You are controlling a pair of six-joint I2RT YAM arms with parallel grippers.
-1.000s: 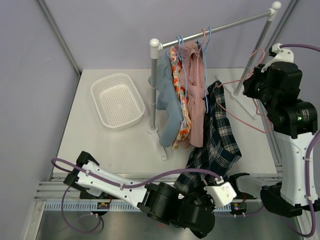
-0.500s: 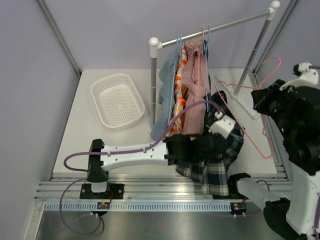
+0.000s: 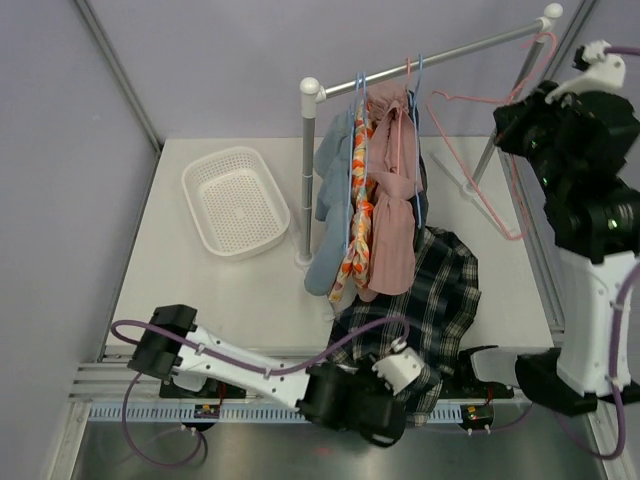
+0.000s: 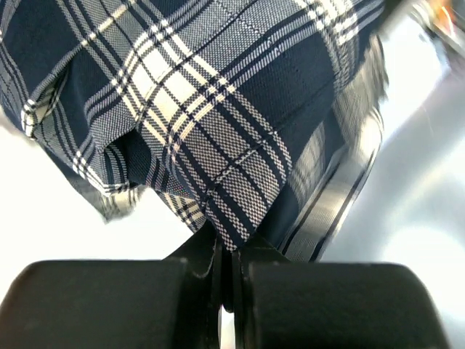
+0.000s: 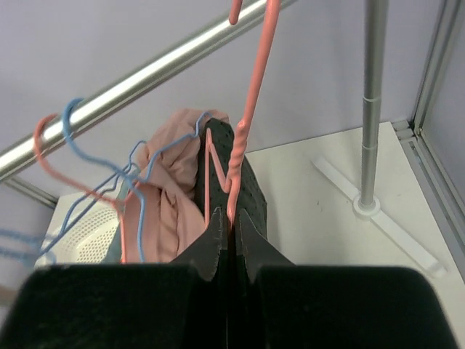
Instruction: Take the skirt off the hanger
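Next, my right gripper carries the hanger's hook over the bar's empty part [image 3: 488, 42] [image 5: 189, 57] and releases. That part runs outward of the gripper and to its left in the top view.
The navy and white plaid skirt [image 3: 440, 290] lies crumpled on the table at the front, below the rack. My left gripper [image 3: 395, 375] is shut on its near hem; the left wrist view shows the plaid cloth [image 4: 218, 131] pinched between the jaws [image 4: 231, 251]. My right gripper [image 3: 515, 110] is raised near the rail's right end, shut on the neck of the bare pink wire hanger [image 3: 480, 160]. The right wrist view shows the hanger's twisted neck [image 5: 243, 153] between the closed jaws [image 5: 231, 222]. The skirt is off the hanger.
A clothes rack [image 3: 440, 55] holds a blue garment [image 3: 330, 200], an orange patterned one [image 3: 357, 215] and a pink one [image 3: 393, 200] on hangers. A white basket [image 3: 235, 200] sits at the left. The rack's right post [image 5: 370, 102] stands near my right gripper.
My left gripper pulled the skirt down and toward the near edge. My right gripper lifted the pink hanger up toward the rail, free of the skirt.
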